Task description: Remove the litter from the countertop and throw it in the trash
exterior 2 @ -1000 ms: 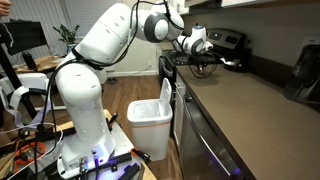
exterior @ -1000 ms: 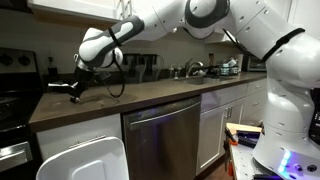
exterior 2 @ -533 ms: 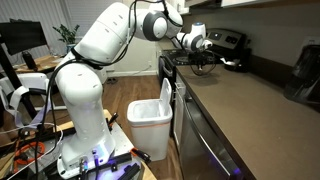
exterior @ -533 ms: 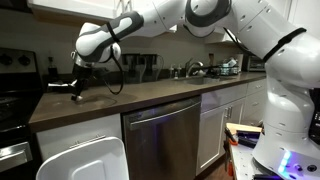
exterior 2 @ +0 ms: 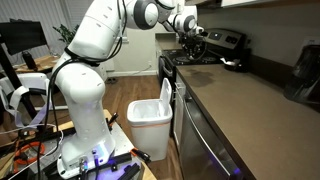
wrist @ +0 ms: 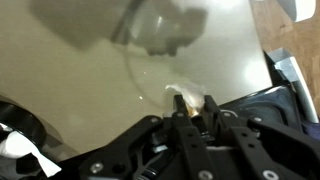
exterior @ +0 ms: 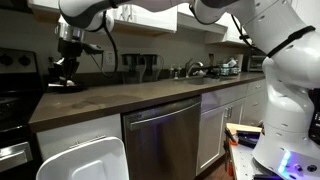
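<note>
The litter (wrist: 186, 96) has to go toward the bin. Next I should move it there with my gripper, past the front edge of the countertop.
The long dark-brown countertop (exterior: 150, 95) shows in both exterior views (exterior 2: 262, 100). My gripper (exterior: 66, 66) hangs above its far end beside the stove, and it also shows in an exterior view (exterior 2: 193, 38). In the wrist view my gripper (wrist: 190, 108) is shut on a small crumpled piece of clear, yellowish litter (wrist: 186, 96), pinched between the fingertips. The litter is too small to make out in the exterior views.
A white trash bin (exterior: 85, 160) stands on the floor in front of the cabinets, also seen in an exterior view (exterior 2: 150, 115). A stainless dishwasher (exterior: 165, 135) sits under the counter. A black stove (exterior: 10, 100) adjoins the counter's end. Sink clutter (exterior: 215, 68) lies far along.
The arm has risen from the countertop surface and swung toward the stove end, carrying the pinched litter up with it.
</note>
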Available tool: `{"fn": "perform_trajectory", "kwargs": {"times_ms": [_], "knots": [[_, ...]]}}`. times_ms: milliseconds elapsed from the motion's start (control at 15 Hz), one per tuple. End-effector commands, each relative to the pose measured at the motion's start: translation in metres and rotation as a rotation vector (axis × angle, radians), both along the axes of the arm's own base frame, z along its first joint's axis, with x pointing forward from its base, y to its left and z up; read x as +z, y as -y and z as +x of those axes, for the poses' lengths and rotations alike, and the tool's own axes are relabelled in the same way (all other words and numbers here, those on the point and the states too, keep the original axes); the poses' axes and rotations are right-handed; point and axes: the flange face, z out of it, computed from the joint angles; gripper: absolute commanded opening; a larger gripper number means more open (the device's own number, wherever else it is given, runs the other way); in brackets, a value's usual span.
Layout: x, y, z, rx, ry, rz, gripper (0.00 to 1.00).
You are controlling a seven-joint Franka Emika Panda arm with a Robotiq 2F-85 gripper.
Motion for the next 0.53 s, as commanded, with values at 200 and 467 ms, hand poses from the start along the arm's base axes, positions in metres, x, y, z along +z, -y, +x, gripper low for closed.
{"fn": "perform_trajectory", "kwargs": {"times_ms": [200,467], "knots": [[0.031,-0.065,-0.084,-0.031,-0.123,-0.017,0.11],[0.024,-0.096,-0.138,-0.047,-0.204,-0.029,0.11]]}}
